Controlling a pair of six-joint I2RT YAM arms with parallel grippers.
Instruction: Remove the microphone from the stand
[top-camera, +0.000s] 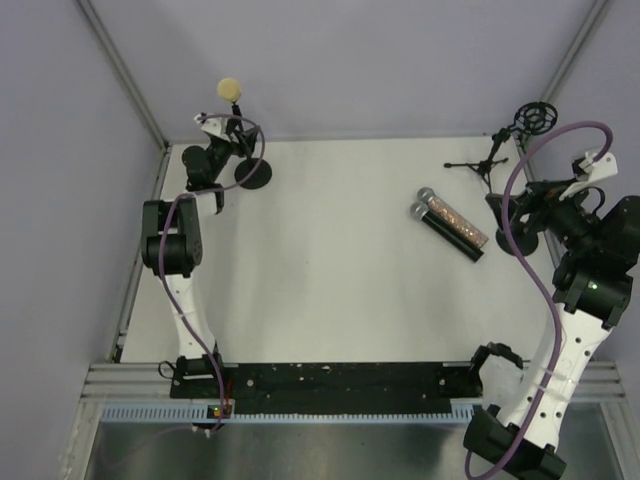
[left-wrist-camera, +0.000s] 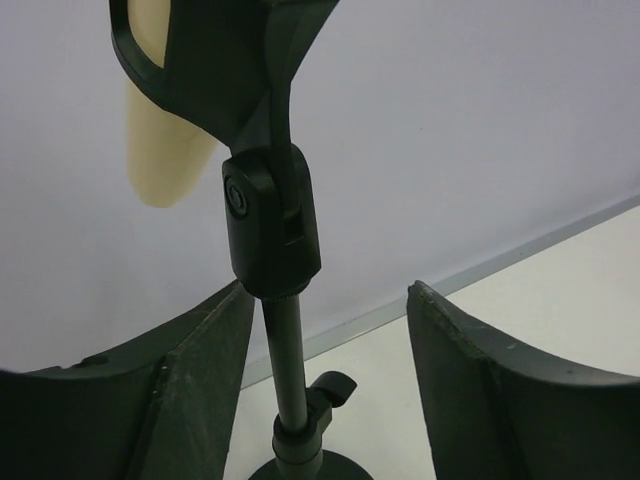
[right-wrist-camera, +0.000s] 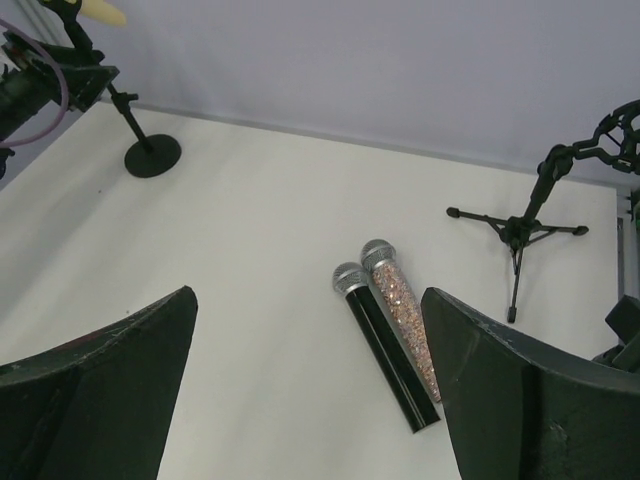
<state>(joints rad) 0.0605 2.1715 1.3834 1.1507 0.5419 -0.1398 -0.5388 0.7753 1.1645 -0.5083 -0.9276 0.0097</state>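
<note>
The right gripper next moves across the table to close on the cream microphone (top-camera: 230, 89) (right-wrist-camera: 102, 12), which sits, still clipped, far to its left in the top view.
A cream microphone (top-camera: 230, 89) sits in the clip of a black round-base stand (top-camera: 251, 174) at the table's far left. In the left wrist view the microphone (left-wrist-camera: 160, 150) pokes out of the clip (left-wrist-camera: 220, 60) above the pole (left-wrist-camera: 287, 350). My left gripper (top-camera: 222, 130) is open; the pole stands between its fingers (left-wrist-camera: 200, 380), nearer the left one, and I see no contact. My right gripper (top-camera: 507, 222) is open and empty at the right, above the table (right-wrist-camera: 250, 300).
A black microphone (top-camera: 450, 232) and a glittery one (top-camera: 458, 218) lie side by side on the table, right of centre, just left of my right gripper. A black tripod stand (top-camera: 492, 158) with a ring mount (top-camera: 536, 117) stands at the far right corner.
</note>
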